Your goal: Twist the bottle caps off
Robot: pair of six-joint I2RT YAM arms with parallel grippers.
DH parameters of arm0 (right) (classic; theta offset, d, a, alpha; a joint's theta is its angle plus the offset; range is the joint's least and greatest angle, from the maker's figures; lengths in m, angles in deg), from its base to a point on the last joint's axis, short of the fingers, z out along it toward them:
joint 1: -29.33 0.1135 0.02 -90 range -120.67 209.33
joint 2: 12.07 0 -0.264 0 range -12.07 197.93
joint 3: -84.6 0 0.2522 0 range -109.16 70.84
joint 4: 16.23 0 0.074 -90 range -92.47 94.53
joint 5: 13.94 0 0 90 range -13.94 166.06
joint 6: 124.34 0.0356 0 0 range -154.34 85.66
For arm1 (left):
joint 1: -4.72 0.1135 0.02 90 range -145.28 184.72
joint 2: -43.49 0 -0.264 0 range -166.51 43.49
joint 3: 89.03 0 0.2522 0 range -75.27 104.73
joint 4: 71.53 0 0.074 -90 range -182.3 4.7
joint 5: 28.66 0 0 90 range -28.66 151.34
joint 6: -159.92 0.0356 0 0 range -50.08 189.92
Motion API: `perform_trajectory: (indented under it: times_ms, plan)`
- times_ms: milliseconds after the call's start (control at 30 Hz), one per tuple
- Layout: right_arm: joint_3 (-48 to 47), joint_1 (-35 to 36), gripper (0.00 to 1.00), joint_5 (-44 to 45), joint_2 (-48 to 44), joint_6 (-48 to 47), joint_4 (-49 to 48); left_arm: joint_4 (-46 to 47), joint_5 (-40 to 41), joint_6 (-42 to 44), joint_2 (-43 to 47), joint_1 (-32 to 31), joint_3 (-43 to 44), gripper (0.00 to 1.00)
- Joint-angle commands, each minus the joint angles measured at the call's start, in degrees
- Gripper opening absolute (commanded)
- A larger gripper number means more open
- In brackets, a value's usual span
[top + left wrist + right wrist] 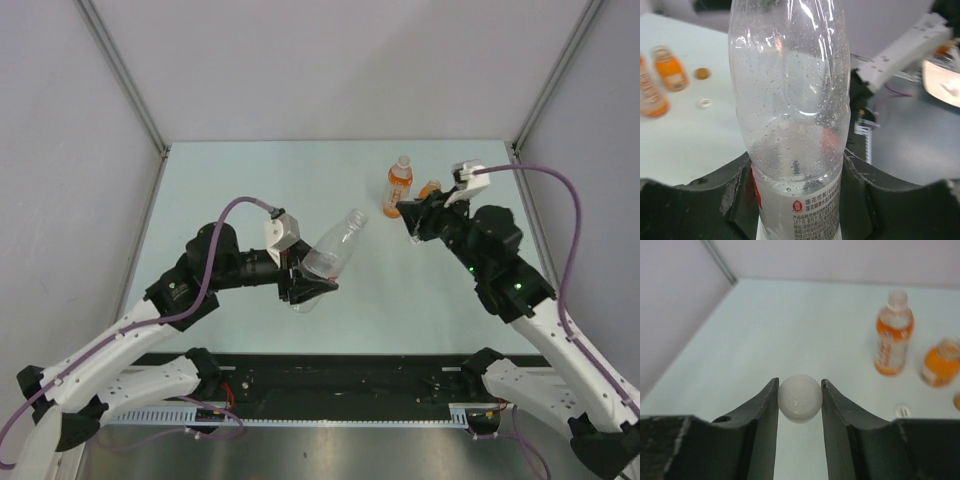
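The white cap is off the clear bottle [335, 248], so I need to move my right gripper down and toward the left in the top view, to the bare table beside the loose white cap.
My left gripper [312, 280] is shut on the clear bottle [335, 248] with the white-red label and holds it tilted above the table, its open neck pointing to the back and somewhat right. In the left wrist view the bottle [790, 100] fills the gap between the fingers [715, 200]. My right gripper [410, 228] is shut on a white cap [799, 398], held above the table to the right of the bottle's neck. The taller orange-drink bottle [399, 186] and the squat orange bottle [428, 189] stand capless at the back right.
A loose white cap [902, 411] and an orange cap [702, 73] lie on the table beside the two orange bottles [893, 335] [940, 362]. Grey walls close the table at the left, back and right.
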Motion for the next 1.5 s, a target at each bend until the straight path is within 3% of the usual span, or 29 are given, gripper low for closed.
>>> perform_trajectory:
  times_ms: [0, 100, 267, 467, 800, 1300, 1467]
  plan:
    - [5.45, 4.85, 0.0, 22.64, 2.34, -1.01, -3.65, -2.47, 17.29, 1.64, 3.65, 0.41, -0.61, 0.0]
    - [8.62, 6.62, 0.0, 26.51, 7.17, 1.0, -6.74, -2.38, 23.97, 2.08, 5.68, 0.41, -2.2, 0.0]
    - [11.79, 6.62, 0.0, 25.9, 17.71, 5.75, -12.61, -3.17, 29.7, 1.03, 7.87, 0.41, -4.21, 0.0]
    - [12.93, 5.74, 0.0, 24.59, 30.62, 8.12, -19.21, -2.47, 29.27, -0.11, 8.84, 0.41, -7.03, 0.0]
    - [11.0, 5.57, 0.0, 22.04, 44.43, 10.85, -25.64, -3.08, 26.71, 0.06, 9.64, 0.41, -7.82, 0.0]
    - [7.49, 5.48, 0.0, 22.48, 52.62, 11.65, -24.32, -2.38, 26.36, -0.82, 9.55, 0.41, -9.49, 0.0]
    - [6.7, 5.3, 0.12, 21.34, 54.11, 11.65, -23.36, -2.47, 26.36, -0.9, 9.55, 0.41, -9.67, 0.0]
